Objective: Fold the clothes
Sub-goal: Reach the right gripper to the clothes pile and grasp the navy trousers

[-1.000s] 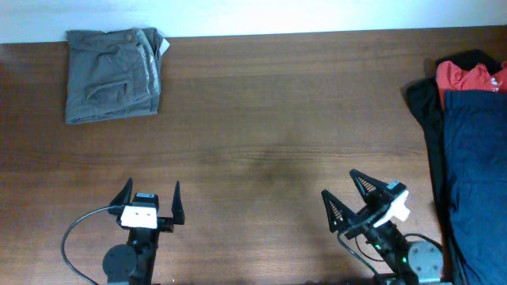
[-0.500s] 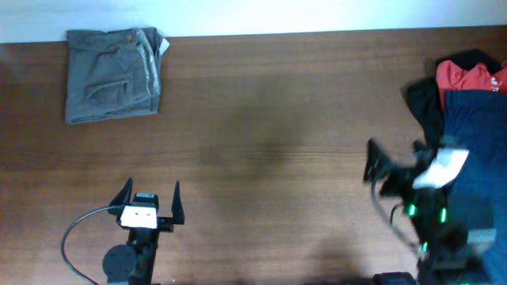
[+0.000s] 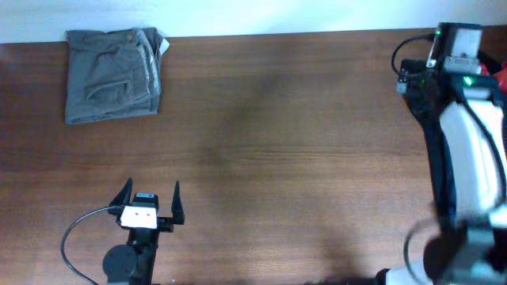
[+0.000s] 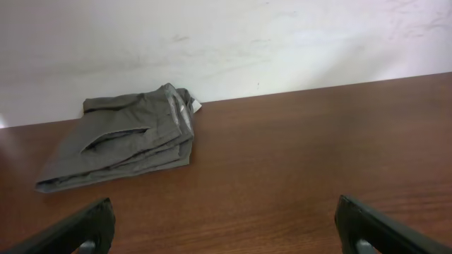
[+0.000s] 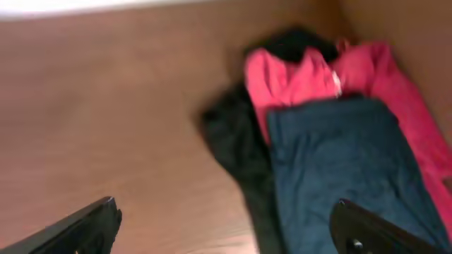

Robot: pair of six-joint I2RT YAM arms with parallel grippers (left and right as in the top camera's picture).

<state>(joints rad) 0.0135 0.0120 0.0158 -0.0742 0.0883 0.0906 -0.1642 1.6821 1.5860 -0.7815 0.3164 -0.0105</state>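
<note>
My right gripper lowers toward the right in the wrist view onto the navy garment's corner (image 5: 284, 128) by the black garment (image 5: 233, 141) next, as it lies below on that side.
The folded grey-olive trousers (image 3: 111, 75) lie at the far left corner of the table; they also show in the left wrist view (image 4: 123, 141). My left gripper (image 3: 150, 198) is open and empty near the front edge, and its fingers show in the left wrist view (image 4: 226, 229). My right arm (image 3: 467, 150) reaches over the pile at the far right. In the right wrist view my right gripper (image 5: 226, 236) is open and empty above the navy garment (image 5: 339, 162), the red T-shirt (image 5: 304, 74) and the black garment (image 5: 233, 141).
The brown wooden table (image 3: 277, 142) ends at a white wall along the back. A slice of the navy garment (image 3: 440, 182) and a bit of red (image 3: 501, 77) show beside my right arm. A black cable (image 3: 79, 229) loops by the left arm's base.
My right arm has swung from the front right up and back to the far right corner, over the clothes pile. The left arm and the trousers have not moved.
</note>
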